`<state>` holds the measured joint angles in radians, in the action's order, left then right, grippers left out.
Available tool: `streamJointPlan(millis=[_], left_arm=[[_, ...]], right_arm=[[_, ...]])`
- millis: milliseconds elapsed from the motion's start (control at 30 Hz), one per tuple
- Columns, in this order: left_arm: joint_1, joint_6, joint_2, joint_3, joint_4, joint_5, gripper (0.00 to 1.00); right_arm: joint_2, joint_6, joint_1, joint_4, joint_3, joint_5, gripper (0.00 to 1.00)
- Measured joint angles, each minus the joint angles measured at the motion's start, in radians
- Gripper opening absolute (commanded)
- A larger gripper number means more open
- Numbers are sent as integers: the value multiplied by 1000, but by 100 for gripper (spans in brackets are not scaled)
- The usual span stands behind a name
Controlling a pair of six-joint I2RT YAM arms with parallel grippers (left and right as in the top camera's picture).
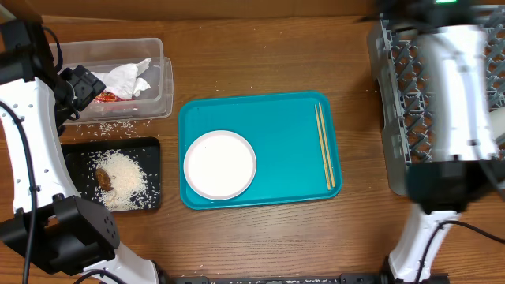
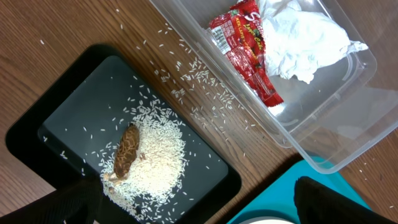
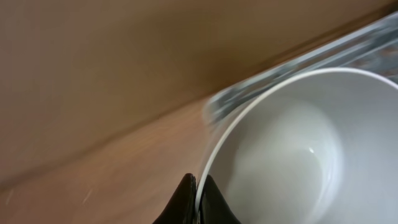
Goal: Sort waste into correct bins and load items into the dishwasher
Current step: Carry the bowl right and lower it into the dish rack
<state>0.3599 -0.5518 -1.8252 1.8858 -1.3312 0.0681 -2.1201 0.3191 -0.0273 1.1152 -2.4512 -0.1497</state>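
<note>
The rack's far wires are empty. My right gripper needs to go to the right in the overhead view next and down to let go of the bowl onto them.
My left gripper point(image 2: 199, 208) is open and empty, hovering over the gap between the black tray point(image 2: 74, 106) and the clear tub point(image 2: 323, 130); it also shows in the overhead view point(image 1: 83, 85). The clear tub point(image 1: 162, 87) holds crumpled white napkins point(image 2: 305, 37) and a red wrapper point(image 2: 245, 50). The black tray point(image 1: 150, 170) holds a rice pile point(image 2: 155, 162) and a brown lump point(image 2: 126, 152). My right gripper point(image 3: 199, 193) is shut on the rim of a small white bowl point(image 3: 292, 143), next to the grey dish rack point(image 1: 392, 75). A white plate point(image 1: 219, 164) and chopsticks point(image 1: 324, 146) lie on the teal tray point(image 1: 284, 158).
Loose rice grains point(image 1: 106, 126) lie scattered on the wooden table between the tub and the black tray. The right arm point(image 1: 454, 95) stretches over the rack and hides much of it. The cup and grey-green bowl are out of view.
</note>
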Motion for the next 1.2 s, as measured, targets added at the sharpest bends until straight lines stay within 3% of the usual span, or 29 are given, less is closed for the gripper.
streamJointPlan(millis=[200,433,767,1000,1200], left_arm=[[0,0,0,0,0,0,100],[0,0,0,0,-1,0,100],[0,0,0,0,0,0,100],[0,0,0,0,0,0,100],[0,0,0,0,0,0,100]], right_arm=[[-10,-58,-363,-147,10,325,4],[-113,-72,-597,-394,10,679,4],[-349,-48,-652,-610,14,832,4],[-455,125,-646,-859,16,924,4],[-514,229,-646,-885,16,980,4]])
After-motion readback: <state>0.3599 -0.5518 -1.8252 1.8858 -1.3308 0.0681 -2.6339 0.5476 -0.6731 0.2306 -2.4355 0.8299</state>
